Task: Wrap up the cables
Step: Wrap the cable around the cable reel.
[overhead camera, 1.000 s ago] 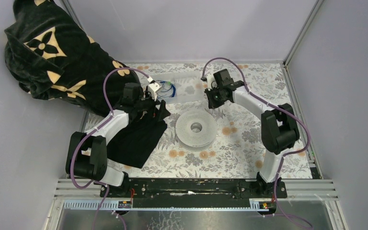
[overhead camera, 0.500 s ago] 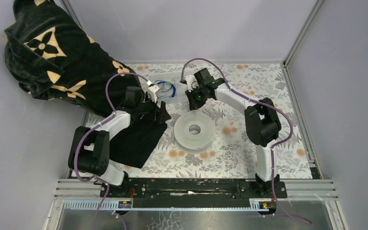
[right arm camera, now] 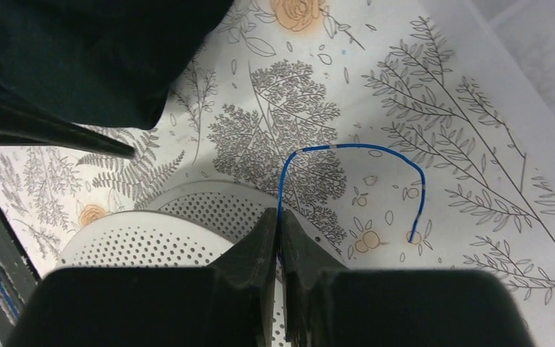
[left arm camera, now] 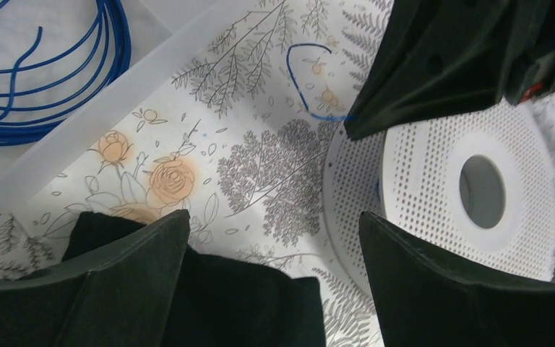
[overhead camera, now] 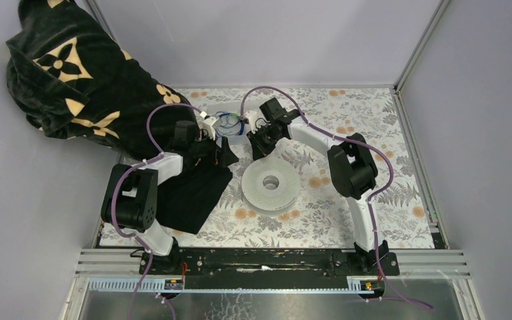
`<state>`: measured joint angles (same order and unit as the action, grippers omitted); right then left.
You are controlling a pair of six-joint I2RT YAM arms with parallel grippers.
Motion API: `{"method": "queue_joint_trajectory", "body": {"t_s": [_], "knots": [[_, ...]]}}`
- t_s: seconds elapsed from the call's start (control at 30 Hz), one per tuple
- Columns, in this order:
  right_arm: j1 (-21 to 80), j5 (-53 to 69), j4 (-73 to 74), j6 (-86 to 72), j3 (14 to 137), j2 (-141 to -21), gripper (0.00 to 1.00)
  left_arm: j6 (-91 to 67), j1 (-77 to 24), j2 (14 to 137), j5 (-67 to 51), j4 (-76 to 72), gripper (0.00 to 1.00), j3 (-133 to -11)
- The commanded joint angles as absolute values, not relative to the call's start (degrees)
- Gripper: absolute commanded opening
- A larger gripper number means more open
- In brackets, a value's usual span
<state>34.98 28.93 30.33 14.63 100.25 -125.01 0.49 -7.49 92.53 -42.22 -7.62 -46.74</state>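
Observation:
Next, my left gripper goes to the right in the top view and closes on the thin blue cable's free part, since it arcs loose beyond my right gripper's fingers.
A short, thin blue cable (right arm camera: 365,150) arcs over the flowered tablecloth. One end is pinched in my right gripper (right arm camera: 280,219), which is shut on it just above the far rim of the white perforated spool (right arm camera: 144,242). From overhead, the right gripper (overhead camera: 259,145) sits between the spool (overhead camera: 271,181) and a coil of blue cables (overhead camera: 229,122). That coil (left arm camera: 108,72) lies in a clear tray (left arm camera: 79,126). My left gripper (left arm camera: 274,242) is open and empty over a black cloth (left arm camera: 224,303), left of the spool (left arm camera: 477,188). The left wrist view also shows the short cable (left arm camera: 305,79).
A black cloth (overhead camera: 190,193) lies flat at the left of the table. A large black garment with tan flower marks (overhead camera: 73,80) is heaped at the back left. Grey walls and metal frame posts enclose the table on three sides.
My right arm has swung left from the back middle of the table to the spool's far rim, close to the left gripper. The left gripper has shifted slightly.

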Motion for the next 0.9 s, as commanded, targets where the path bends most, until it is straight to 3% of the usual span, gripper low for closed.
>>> {"method": "queue_joint_trajectory", "body": {"t_s": [0.0, 0.43, 0.6, 0.87], "knots": [[35.67, 34.61, 30.2, 15.97, 101.52, -124.44, 0.12, -10.98, -7.2, 94.96, -44.6, -21.44, 0.91, -45.56], [35.68, 38.89, 27.52, 17.14, 99.1, -123.59, 0.12, -32.61, -7.34, 107.03, -48.85, -24.92, 0.71, -53.63], [35.77, 39.24, 27.44, 17.36, 98.88, -123.57, 0.12, -34.08, -8.05, 110.22, -50.48, -25.88, 0.68, -55.88], [35.94, 39.47, 27.02, 17.05, 98.53, -123.58, 0.12, -34.81, -9.75, 112.86, -52.22, -25.94, 0.52, -57.7]]}}
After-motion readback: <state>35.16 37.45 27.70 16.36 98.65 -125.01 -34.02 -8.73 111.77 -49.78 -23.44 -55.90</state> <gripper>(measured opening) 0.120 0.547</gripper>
